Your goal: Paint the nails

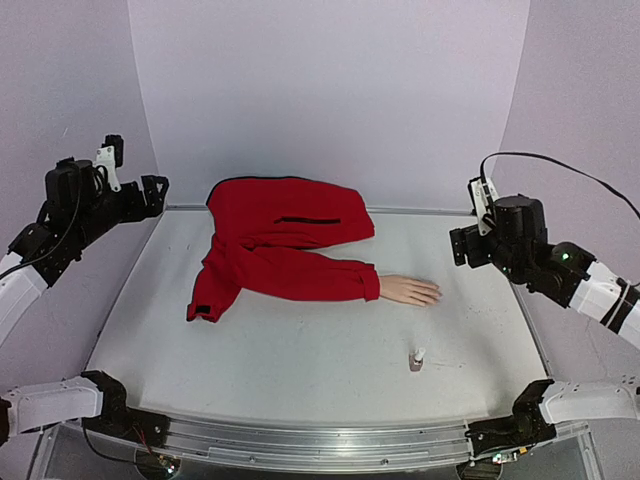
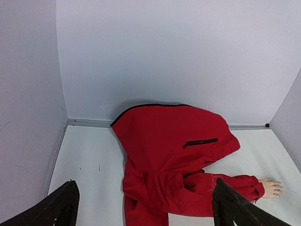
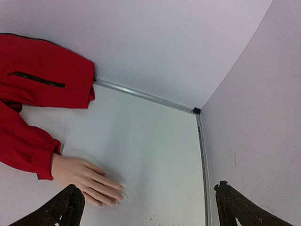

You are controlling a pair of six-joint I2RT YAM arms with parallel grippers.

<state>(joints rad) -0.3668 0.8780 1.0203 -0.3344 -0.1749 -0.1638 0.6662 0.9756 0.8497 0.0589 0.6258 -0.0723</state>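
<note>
My right gripper next tilts down and lowers back to close around the white cap point(image 1: 420, 353), with the small bottle standing upright and clear of the hand.
A pale mannequin hand point(image 1: 408, 290) lies flat on the table, fingers pointing right, coming out of a red sleeve point(image 1: 300, 276). Its tiny nails point(image 3: 117, 194) show at the fingertips in the right wrist view. A small white-capped bottle point(image 1: 417, 359) stands in front of the hand. My left gripper point(image 1: 155, 190) is raised at the far left, open and empty; the hand point(image 2: 270, 188) shows far off in its view. My right gripper point(image 1: 457, 246) is raised at the right, open and empty, right of the hand point(image 3: 87, 181).
A red jacket point(image 1: 283, 225) lies spread at the back of the white table point(image 1: 300, 350). Lilac walls point(image 1: 330, 90) close in the back and both sides. A metal rail point(image 1: 320, 440) runs along the front edge.
</note>
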